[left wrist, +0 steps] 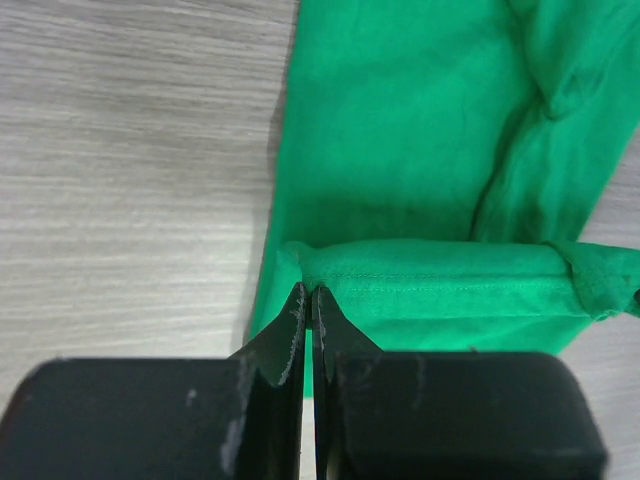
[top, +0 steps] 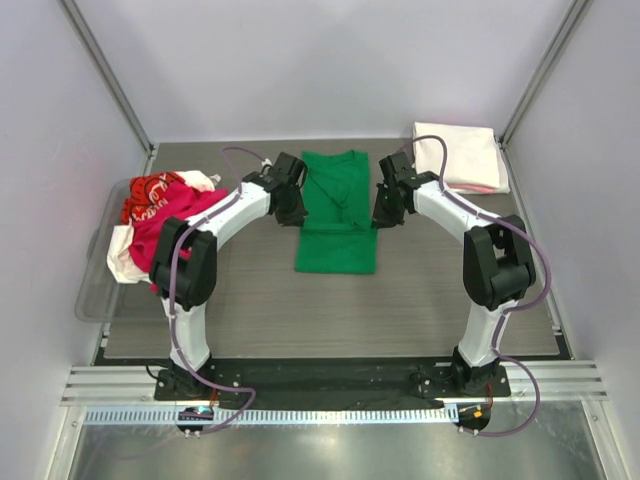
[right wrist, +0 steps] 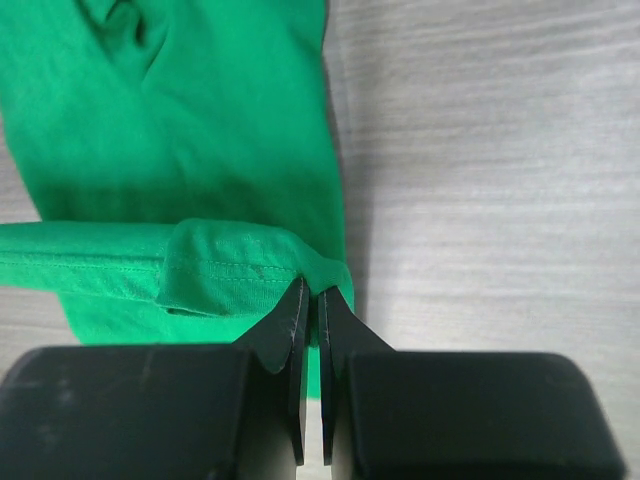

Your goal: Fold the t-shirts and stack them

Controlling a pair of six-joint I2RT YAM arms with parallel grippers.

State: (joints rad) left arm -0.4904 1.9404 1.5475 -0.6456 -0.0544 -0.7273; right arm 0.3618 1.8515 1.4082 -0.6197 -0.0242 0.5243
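Observation:
The right gripper lowers the raised hem corner outward onto the shirt's flat side edge [top: 364, 211] [right wrist: 318, 215] next and releases it, since that edge lies just outward and below.
The green t-shirt [top: 337, 210] lies as a long narrow strip in the middle of the table. My left gripper [top: 291, 213] is shut on a folded corner of its left edge, seen in the left wrist view [left wrist: 309, 292] with the hem [left wrist: 440, 285] lifted. My right gripper [top: 385, 218] is shut on the matching corner of its right edge, seen in the right wrist view [right wrist: 309, 290] with the hem [right wrist: 225, 262] raised. A folded cream-white and pink stack [top: 460, 156] lies at the back right. Red, white and printed tees [top: 150, 220] are piled at the left.
A clear plastic bin [top: 97, 290] holds the pile at the table's left edge. Grey side walls and metal posts stand close around the table. The wood-grain table top [top: 400, 310] runs in front of the green shirt.

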